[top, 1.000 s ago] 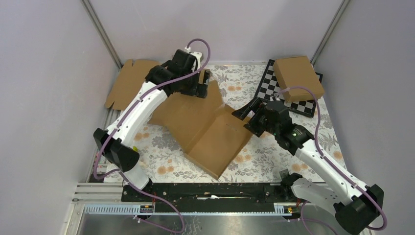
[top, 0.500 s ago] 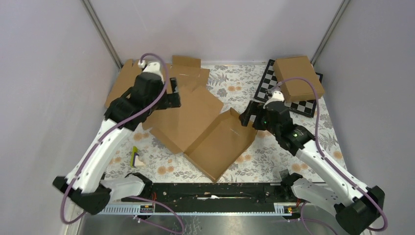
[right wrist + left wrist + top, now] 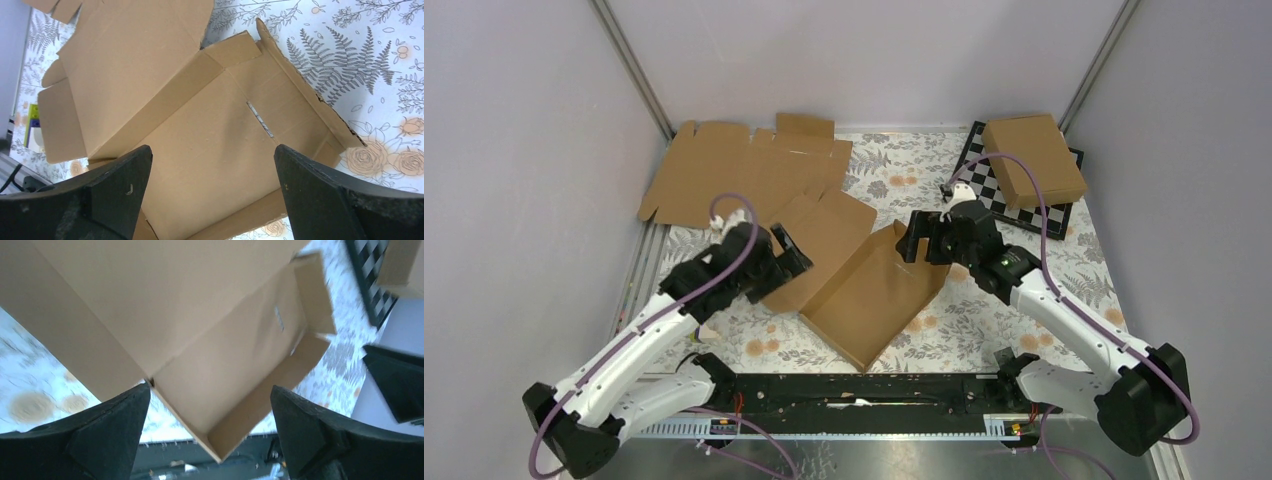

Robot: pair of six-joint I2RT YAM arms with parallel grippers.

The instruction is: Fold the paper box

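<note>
The paper box's short near side (image 3: 826, 340) (image 3: 176, 413) is raised and has a thin rim. I should swing my left gripper back and down next, turning its open fingers so that they are on both sides of that side.
The paper box (image 3: 874, 295) lies in the middle of the table as a brown tray with low raised walls. Its lid panel (image 3: 824, 232) lies spread toward the back left. My left gripper (image 3: 792, 250) hovers open at the lid's left edge and holds nothing. In the left wrist view the box (image 3: 240, 365) fills the space ahead of the left gripper (image 3: 210, 389). My right gripper (image 3: 921, 240) is open above the tray's far right corner. The right wrist view looks down into the tray (image 3: 225, 150) between the wide-apart fingers of the right gripper (image 3: 212, 147).
A wide flat cardboard sheet (image 3: 724, 165) lies at the back left. A chessboard (image 3: 994, 190) at the back right carries another closed brown box (image 3: 1034, 158). A small yellow and white object (image 3: 32, 127) sits near the box's left side.
My left arm has drawn back from the far side toward the near left, and the lid panel it held up now lies lower. The right gripper has shifted slightly toward the tray's far corner.
</note>
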